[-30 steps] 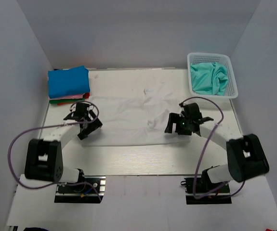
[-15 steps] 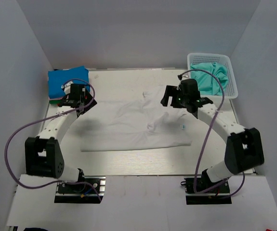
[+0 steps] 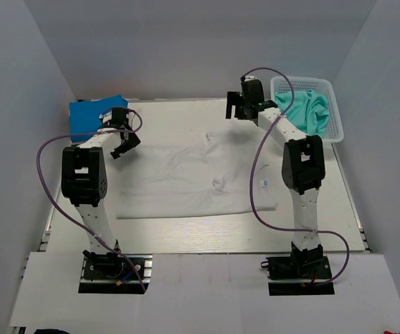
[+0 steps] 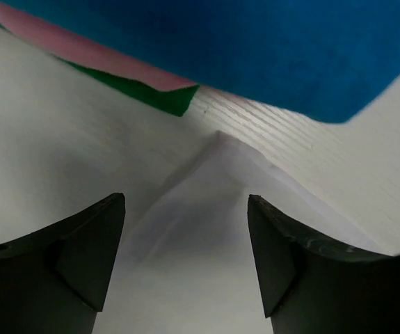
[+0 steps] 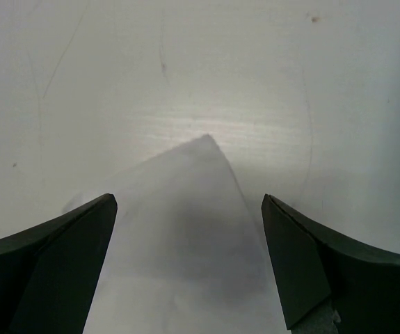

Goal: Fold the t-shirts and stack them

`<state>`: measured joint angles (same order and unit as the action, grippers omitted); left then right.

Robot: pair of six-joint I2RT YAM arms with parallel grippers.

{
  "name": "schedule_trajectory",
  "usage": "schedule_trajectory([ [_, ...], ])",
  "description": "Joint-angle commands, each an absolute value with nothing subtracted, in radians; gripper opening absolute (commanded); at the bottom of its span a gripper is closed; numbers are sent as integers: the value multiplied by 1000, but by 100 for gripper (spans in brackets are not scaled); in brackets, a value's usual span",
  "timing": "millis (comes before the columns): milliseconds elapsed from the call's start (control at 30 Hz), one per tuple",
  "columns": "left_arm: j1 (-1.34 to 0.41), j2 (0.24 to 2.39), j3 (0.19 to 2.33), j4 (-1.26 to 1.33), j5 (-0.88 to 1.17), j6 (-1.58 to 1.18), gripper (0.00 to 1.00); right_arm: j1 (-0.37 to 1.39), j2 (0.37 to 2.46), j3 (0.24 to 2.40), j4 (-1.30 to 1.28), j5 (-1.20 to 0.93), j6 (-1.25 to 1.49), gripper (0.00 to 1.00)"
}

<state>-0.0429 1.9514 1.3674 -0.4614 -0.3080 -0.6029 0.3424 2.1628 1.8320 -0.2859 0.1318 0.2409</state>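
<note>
I will next lower my right gripper with open fingers onto the white t-shirt's far corner (image 3: pixel 241 131) (image 5: pixel 203 163) nearest the basket and close it, because that corner is still lying on the table below the fingers.
A white t-shirt (image 3: pixel 193 181) lies folded flat across the middle of the table. My left gripper (image 3: pixel 120 146) is open at its far left corner, next to the stack. In the left wrist view that gripper (image 4: pixel 186 198) frames the white corner (image 4: pixel 213 188). My right gripper (image 3: pixel 243 111) is open and empty at the far side, just beyond the shirt's far edge. In the right wrist view it (image 5: pixel 189 198) frames another white corner (image 5: pixel 193 202). A folded blue t-shirt (image 3: pixel 95 115) tops a stack with pink (image 4: pixel 95 56) and green (image 4: pixel 158 97) shirts beneath.
A white lattice basket (image 3: pixel 335 111) at the back right holds a crumpled teal t-shirt (image 3: pixel 304 111). A small tag (image 3: pixel 264 183) lies on the white shirt near its right edge. Grey walls close in the left, right and far sides.
Both grippers have moved from over the white shirt's middle to the far side of the table. The right one went farthest, up beside the basket. The shirt now lies flatter.
</note>
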Motion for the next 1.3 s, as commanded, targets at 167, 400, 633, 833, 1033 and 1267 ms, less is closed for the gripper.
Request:
schedule_trajectory([
  [167, -8, 2017, 1431, -426, -238, -597, 54, 321, 2413, 2114, -247, 112, 118, 90],
  [400, 2, 2036, 1431, -414, -238, -597, 53, 321, 2505, 2140, -169, 61, 97, 90],
  [633, 2, 2058, 1450, -394, -219, -597, 66, 321, 2534, 2148, -163, 58, 110, 78],
  [833, 2, 2091, 1477, -383, -177, -611, 53, 324, 2513, 2093, -170, 51, 109, 37],
  [1033, 2, 2100, 1477, -364, -135, -620, 0, 330, 2447, 1985, -81, 25, 92, 0],
  [1267, -8, 1987, 1422, -301, -146, -597, 0, 336, 2245, 1841, -12, 17, 32, 0],
])
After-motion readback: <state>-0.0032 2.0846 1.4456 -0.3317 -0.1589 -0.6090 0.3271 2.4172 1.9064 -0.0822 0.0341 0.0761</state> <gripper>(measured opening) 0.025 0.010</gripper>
